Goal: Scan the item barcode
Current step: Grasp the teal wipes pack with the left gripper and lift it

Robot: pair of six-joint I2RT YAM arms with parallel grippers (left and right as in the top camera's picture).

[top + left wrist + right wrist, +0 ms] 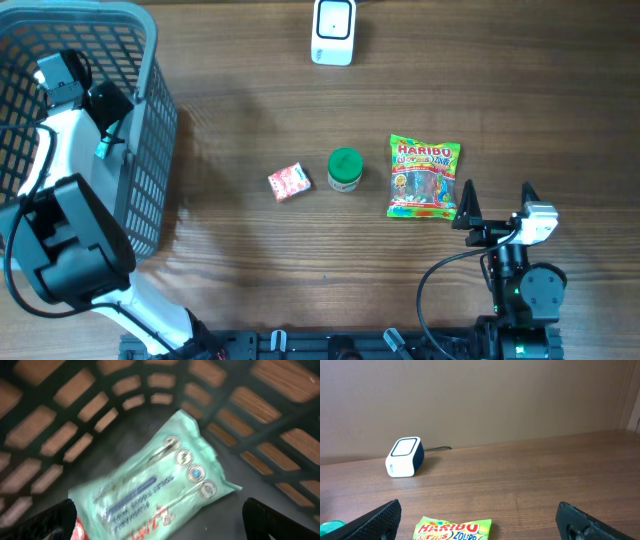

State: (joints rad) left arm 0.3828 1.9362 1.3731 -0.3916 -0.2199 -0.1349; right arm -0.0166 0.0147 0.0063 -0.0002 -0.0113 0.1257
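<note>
The mint-green packet (107, 142) (150, 480) lies slanted in the basket, below my left gripper and not yet between its open fingers, so my left gripper will turn and lower to it next.
A mint-green packet (150, 480) with printed text and round emblems lies on the floor of the grey basket (210, 390). My left gripper (160, 522) hangs open just above it, both dark fingertips still higher than the packet, not touching it. From overhead, the left arm (62, 78) reaches down into the basket (152, 120); the packet is hidden there. The white scanner (333, 30) (405, 456) stands at the table's far edge. My right gripper (497, 195) (480, 520) is open and empty, just right of the Haribo bag (424, 177) (454, 530).
A green-lidded jar (345, 169) and a small pink box (289, 181) sit mid-table, left of the Haribo bag. The basket fills the left side. A cable runs from the scanner along the back wall.
</note>
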